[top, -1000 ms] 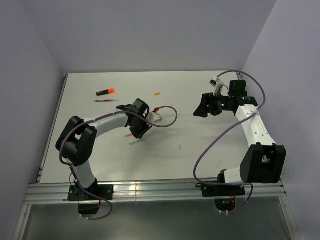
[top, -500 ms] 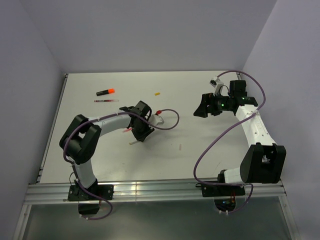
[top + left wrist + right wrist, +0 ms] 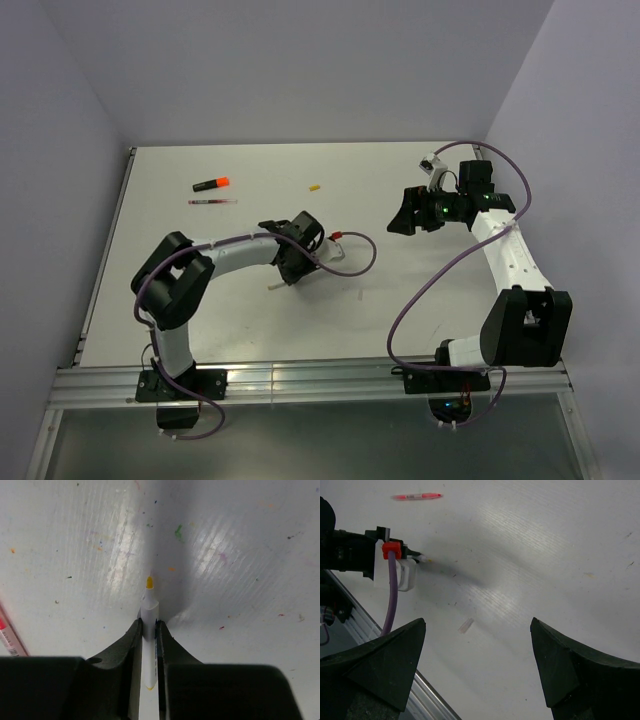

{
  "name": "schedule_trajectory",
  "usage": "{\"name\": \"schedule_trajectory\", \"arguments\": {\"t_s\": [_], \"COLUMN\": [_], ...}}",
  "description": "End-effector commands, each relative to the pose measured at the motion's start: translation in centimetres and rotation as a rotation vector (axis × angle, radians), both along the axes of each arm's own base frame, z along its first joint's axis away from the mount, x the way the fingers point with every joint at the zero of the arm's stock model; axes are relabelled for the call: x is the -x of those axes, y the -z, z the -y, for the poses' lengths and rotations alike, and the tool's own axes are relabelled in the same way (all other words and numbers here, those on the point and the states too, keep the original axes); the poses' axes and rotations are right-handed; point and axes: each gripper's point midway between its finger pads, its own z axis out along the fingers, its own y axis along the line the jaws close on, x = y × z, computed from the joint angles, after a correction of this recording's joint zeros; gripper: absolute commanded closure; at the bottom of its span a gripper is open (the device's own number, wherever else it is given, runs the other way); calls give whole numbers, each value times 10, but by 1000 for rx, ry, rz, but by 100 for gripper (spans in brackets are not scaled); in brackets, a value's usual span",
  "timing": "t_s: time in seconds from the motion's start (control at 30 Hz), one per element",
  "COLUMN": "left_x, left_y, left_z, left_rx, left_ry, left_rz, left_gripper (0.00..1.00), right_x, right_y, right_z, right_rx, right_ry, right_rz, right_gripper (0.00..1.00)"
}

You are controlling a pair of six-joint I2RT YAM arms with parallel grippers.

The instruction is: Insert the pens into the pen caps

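I should move my right gripper to the left in the top view next, onto the white pen's rear end (image 3: 276,287), because that end sticks out clear of the other gripper's fingers.
My left gripper (image 3: 288,268) is shut on a thin white pen (image 3: 149,614) with a yellow tip, held low over the table at centre-left. The pen's tip pokes out past the jaws, and its rear end (image 3: 272,286) shows in the top view. A red stick pen (image 3: 6,636) lies just left of the left gripper. The stubby black marker with the orange end (image 3: 212,184) and the thin dark-red pen (image 3: 212,201) lie at the far left. A yellowish cap (image 3: 314,187) lies at the far middle. A pale cap (image 3: 465,626) lies below my open, empty right gripper (image 3: 477,625).
The left arm's purple cable (image 3: 352,262) loops over the table right of the left gripper. A metal rail (image 3: 300,378) runs along the near edge. Walls close in the left, far and right sides.
The left gripper has shifted a little to the right with the white pen in it. The right arm has not moved.
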Motion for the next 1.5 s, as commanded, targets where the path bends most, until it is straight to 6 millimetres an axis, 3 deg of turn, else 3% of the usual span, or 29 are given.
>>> {"name": "schedule_trajectory", "arguments": {"t_s": [0.0, 0.07, 0.13, 0.17, 0.23, 0.4, 0.47, 0.5, 0.6, 0.63, 0.73, 0.87, 1.23, 1.47], "left_x": [19, -9, -41, -58, -76, -93, -99, -105, -114, -118, -125, -128, -113, -111], "left_y": [11, -24, -93, -116, -166, -240, -260, -283, -321, -327, -341, -348, -348, -346], "left_z": [4, 16, 42, 39, 53, 77, 81, 86, 93, 95, 103, 107, 115, 123], "left_rx": [4, 124, 344, 413, 576, 857, 946, 1049, 1231, 1254, 1323, 1376, 1416, 1440], "left_ry": [3, -47, -96, -129, -157, -253, -302, -360, -417, -436, -492, -522, -550, -593], "left_rz": [-86, -4, 81, 90, 89, 57, 65, 68, 34, 24, -39, -71, -129, -151], "left_gripper": [100, 100, 100, 100, 100, 100, 100, 100, 100, 100, 100, 100, 100, 100], "right_x": [-9, -15, -21, -27, -33, -37, -38, -36, -34, -26, -18, -7, -18, -11], "right_y": [-11, -26, -35, -49, -59, -97, -109, -112, -122, -124, -129, -127, -118, -124], "right_z": [3, -2, -7, -10, -15, -41, -49, -58, -70, -86, -106, -124, -141, -146], "right_rx": [0, -37, -81, -105, -144, -346, -369, -384, -400, -413, -437, -447, -466, -503], "right_ry": [11, -2, -6, -22, -32, -61, -88, -109, -154, -212, -281, -335, -329, -343], "right_rz": [45, 74, 76, 112, 124, 220, 268, 259, 276, 266, 242, 220, 137, 104], "right_gripper": [7, 7, 6, 5, 2, 0, 0, 0, 0, 0, 0, 1, 7, 19]}}
